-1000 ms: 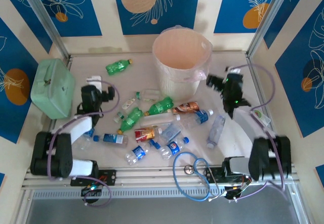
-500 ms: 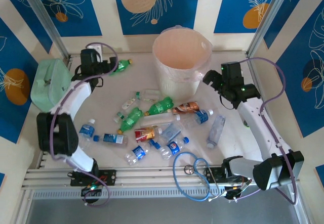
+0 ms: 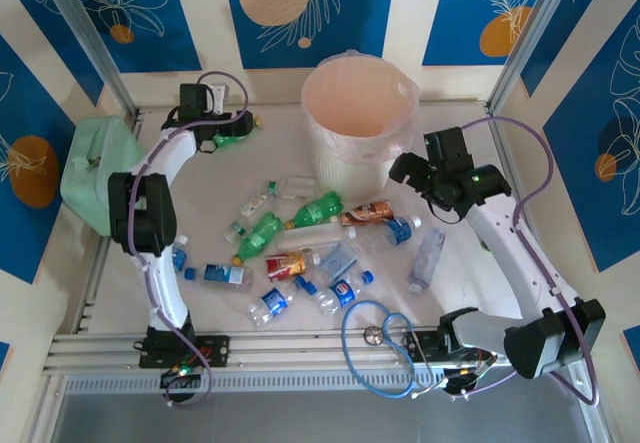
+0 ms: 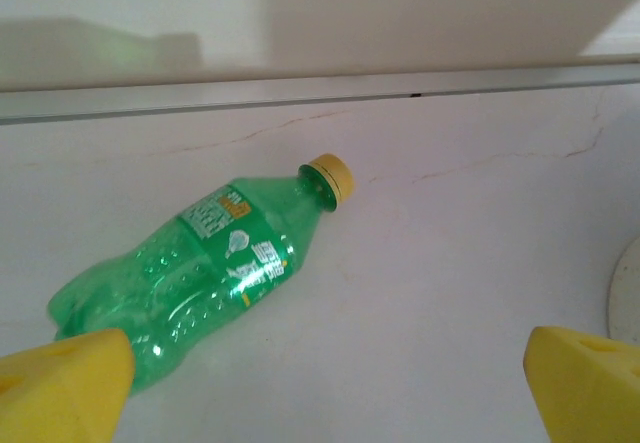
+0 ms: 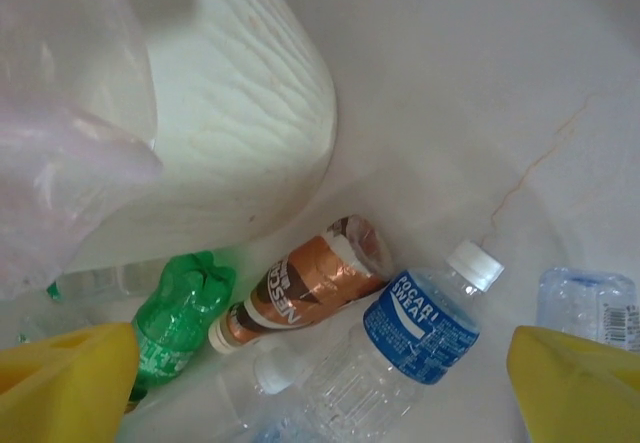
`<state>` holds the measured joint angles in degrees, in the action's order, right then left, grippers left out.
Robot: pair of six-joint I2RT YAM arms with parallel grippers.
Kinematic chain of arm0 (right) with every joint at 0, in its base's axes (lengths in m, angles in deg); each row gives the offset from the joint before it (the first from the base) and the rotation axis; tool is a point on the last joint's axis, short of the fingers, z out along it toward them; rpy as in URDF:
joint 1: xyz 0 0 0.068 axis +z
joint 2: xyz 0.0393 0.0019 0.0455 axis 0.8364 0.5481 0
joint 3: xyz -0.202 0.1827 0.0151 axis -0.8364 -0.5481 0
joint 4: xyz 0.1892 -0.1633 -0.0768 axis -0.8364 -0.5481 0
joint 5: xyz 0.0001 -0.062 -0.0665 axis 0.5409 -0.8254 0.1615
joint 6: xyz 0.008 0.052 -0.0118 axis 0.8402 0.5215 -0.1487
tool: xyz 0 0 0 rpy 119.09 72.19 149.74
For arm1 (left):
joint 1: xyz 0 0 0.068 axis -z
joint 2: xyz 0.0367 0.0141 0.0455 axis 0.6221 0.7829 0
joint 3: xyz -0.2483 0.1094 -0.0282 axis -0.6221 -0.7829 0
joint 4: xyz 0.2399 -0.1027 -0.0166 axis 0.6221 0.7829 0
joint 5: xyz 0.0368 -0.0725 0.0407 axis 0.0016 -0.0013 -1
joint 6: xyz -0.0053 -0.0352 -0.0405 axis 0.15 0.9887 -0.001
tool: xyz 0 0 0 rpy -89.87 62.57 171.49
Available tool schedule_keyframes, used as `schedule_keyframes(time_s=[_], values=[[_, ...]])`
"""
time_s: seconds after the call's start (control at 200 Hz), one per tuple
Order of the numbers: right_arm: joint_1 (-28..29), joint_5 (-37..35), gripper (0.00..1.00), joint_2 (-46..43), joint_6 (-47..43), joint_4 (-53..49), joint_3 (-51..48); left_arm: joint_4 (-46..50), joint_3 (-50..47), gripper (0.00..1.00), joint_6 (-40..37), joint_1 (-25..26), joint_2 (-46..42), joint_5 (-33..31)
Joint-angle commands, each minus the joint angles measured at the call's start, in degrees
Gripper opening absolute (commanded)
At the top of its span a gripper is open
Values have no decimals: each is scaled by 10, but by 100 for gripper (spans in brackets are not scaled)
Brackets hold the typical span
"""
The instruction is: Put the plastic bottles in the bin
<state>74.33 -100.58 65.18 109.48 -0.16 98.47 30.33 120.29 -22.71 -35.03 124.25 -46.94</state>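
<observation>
The robot should lower its left gripper's fingers to the green bottle, shifting toward the bottle's bottom beside one finger, before it closes them around the label.
The bin (image 3: 352, 168), a cream-pink bucket lined with a clear bag, stands at the back centre; its wall (image 5: 235, 133) also fills the upper left of the right wrist view. One green bottle with a yellow cap (image 3: 232, 133) (image 4: 200, 273) lies alone at the back left. My left gripper (image 3: 222, 123) (image 4: 325, 403) hovers open just over it, the bottle reaching toward its left finger. Several plastic bottles lie scattered in front of the bin. My right gripper (image 3: 412, 178) (image 5: 320, 383) hangs open above a brown bottle (image 3: 365, 213) (image 5: 310, 283) and a blue-labelled clear bottle (image 3: 400, 228) (image 5: 420, 328).
A mint-green box (image 3: 100, 173) sits against the left wall. A crumpled green bottle (image 5: 180, 328) lies left of the brown one, and another clear bottle (image 5: 590, 303) lies at the right. A blue stethoscope (image 3: 375, 348) lies near the front rail.
The left arm moved further back and a little to the right and now hovers over the lone green bottle. The right arm moved left and up over the bottles beside the bin.
</observation>
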Motion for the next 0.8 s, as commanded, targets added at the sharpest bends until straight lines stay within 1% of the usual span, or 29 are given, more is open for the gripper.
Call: schedule_keyframes(time_s=[0.0,0.085,0.27,0.39,0.555,0.795], values=[[10,30,95,-20,3,-15,-11,32,40,100,-25,-14,36,36],[15,39,95,-24,6,-14,-20,23,51,100,-27,-20,52,32],[26,61,94,-37,11,-7,-49,43,123,100,-26,-31,109,42],[27,80,94,-40,3,-1,-58,35,153,100,-24,-31,137,40],[27,90,94,-34,-2,2,-59,89,244,100,-19,-30,204,62],[22,98,94,-31,-11,-1,-45,148,312,100,-38,-29,254,81]])
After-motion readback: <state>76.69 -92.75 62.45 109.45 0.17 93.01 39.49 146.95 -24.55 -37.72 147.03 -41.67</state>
